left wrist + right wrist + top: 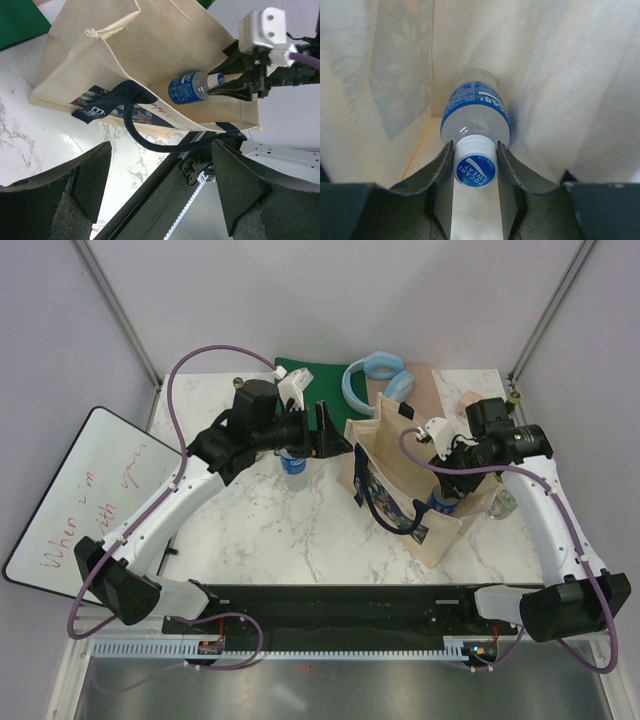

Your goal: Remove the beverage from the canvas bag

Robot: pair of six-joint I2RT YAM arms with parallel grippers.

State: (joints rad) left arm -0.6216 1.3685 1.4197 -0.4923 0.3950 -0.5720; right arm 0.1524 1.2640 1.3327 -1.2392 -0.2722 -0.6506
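Note:
My right gripper will lift from the bag (385, 445), go across and down, and release the bottle, as bare marble is to the gripper's left in the top view.
The beige canvas bag (385, 445) stands right of centre, its dark blue picture facing the near edge and its dark straps hanging. In the left wrist view the bag (150, 40) gapes open with a clear bottle with a blue label (187, 87) inside. My right gripper (475, 167) reaches into the bag (560, 75), and its fingers press both sides of the bottle's (476, 107) white and blue cap. From above, this gripper (447, 490) is in the bag's near right corner. My left gripper (335, 435) is open and empty just left of the bag, and its wide gap (157, 190) faces the bag.
A second bottle with a blue label (293, 462) stands on the marble table under my left arm. A green board (310, 375), blue headphones (375, 375) and a tan board (420, 390) lie at the back. A whiteboard (85, 500) leans at the left. A clear object (503, 502) sits right of the bag.

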